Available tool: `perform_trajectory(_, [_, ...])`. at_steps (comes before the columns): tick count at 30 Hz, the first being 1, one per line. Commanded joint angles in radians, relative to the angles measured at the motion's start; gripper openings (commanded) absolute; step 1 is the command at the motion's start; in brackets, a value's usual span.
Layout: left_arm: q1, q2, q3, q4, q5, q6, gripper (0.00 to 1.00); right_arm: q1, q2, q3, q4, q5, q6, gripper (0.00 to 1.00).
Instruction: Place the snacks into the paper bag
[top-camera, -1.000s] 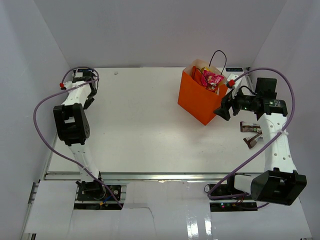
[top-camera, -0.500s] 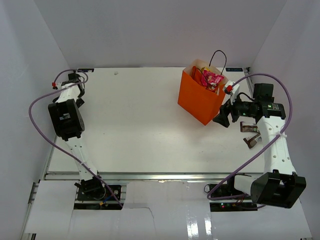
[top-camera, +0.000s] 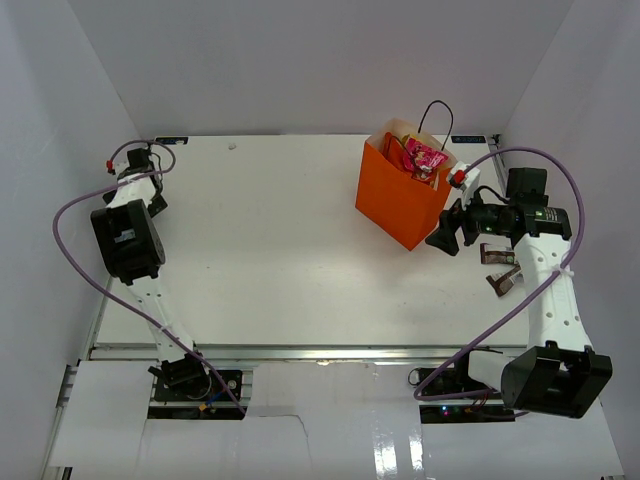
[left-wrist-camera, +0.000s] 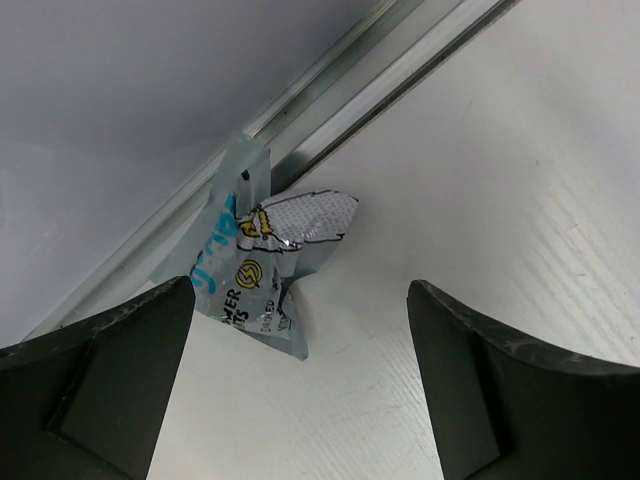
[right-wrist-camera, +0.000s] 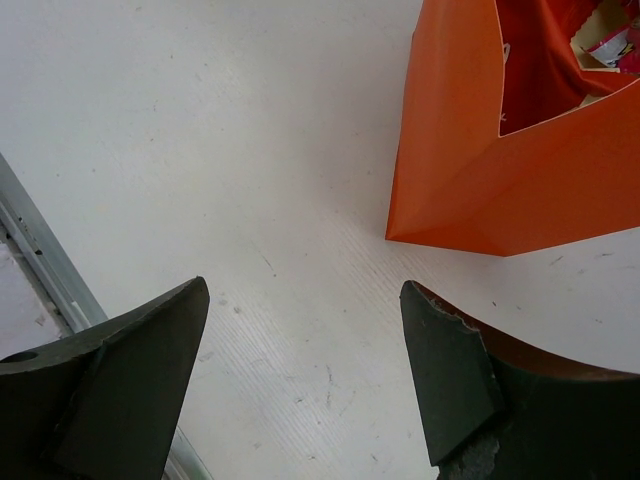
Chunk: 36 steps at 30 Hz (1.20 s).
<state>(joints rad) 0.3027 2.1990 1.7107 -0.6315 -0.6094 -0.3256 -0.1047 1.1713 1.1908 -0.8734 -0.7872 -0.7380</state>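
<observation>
The left gripper moves down and toward the bar at the table's edge (left-wrist-camera: 380, 90) next, over the packet's printed end. The foil packet lies off-center, nearer one finger.
The orange paper bag (top-camera: 397, 205) stands upright at the back right, and its corner shows in the right wrist view (right-wrist-camera: 500, 190). Inside it I see the red-orange chip bag (top-camera: 392, 150) and pink packets (top-camera: 427, 158). The yellow wrapper is not clearly visible. My right gripper (top-camera: 443, 232) (right-wrist-camera: 300, 340) is open and empty, just right of the bag, high over the table. My left gripper (top-camera: 150, 195) (left-wrist-camera: 300, 340) is open and empty at the back left. Just beyond its jaws, a pale blue-silver foil packet (left-wrist-camera: 260, 270) lies against the table's edge rail (left-wrist-camera: 380, 90).
Two brown wrappers (top-camera: 499, 254) (top-camera: 505, 283) lie on the table right of the bag, under my right arm. The white walls stand close to the left, back and right. A metal rail (right-wrist-camera: 40, 250) runs along the table's edge.
My left arm has swung left to the table's left edge. My right gripper has shifted slightly and stays beside the bag.
</observation>
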Motion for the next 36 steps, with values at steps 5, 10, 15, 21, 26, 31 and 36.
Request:
perform_trajectory(5, [0.035, -0.015, 0.015, 0.038, 0.033, 0.062, 0.98, -0.003, 0.030, 0.015, 0.005, -0.010, 0.019, 0.83])
perform_trajectory(10, [0.047, -0.022, -0.009, 0.050, 0.082, 0.086, 0.98, -0.004, 0.036, 0.020, 0.016, -0.012, 0.023, 0.83])
perform_trajectory(15, [0.068, -0.035, -0.059, 0.058, 0.192, 0.080, 0.98, -0.004, 0.034, 0.024, 0.022, -0.012, 0.020, 0.83])
perform_trajectory(21, [0.096, -0.059, -0.146, 0.061, 0.316, 0.034, 0.81, -0.004, 0.028, 0.050, 0.028, -0.007, 0.020, 0.83])
perform_trajectory(26, [0.096, -0.117, -0.226, 0.110, 0.440, 0.023, 0.72, -0.004, 0.025, 0.061, 0.036, -0.021, 0.026, 0.83])
perform_trajectory(31, [0.093, -0.198, -0.342, 0.176, 0.669, 0.000, 0.56, -0.004, 0.007, 0.072, 0.045, -0.032, 0.029, 0.83])
perform_trajectory(36, [0.073, -0.286, -0.447, 0.240, 0.825, -0.016, 0.42, -0.003, -0.022, 0.069, 0.062, -0.046, 0.034, 0.83])
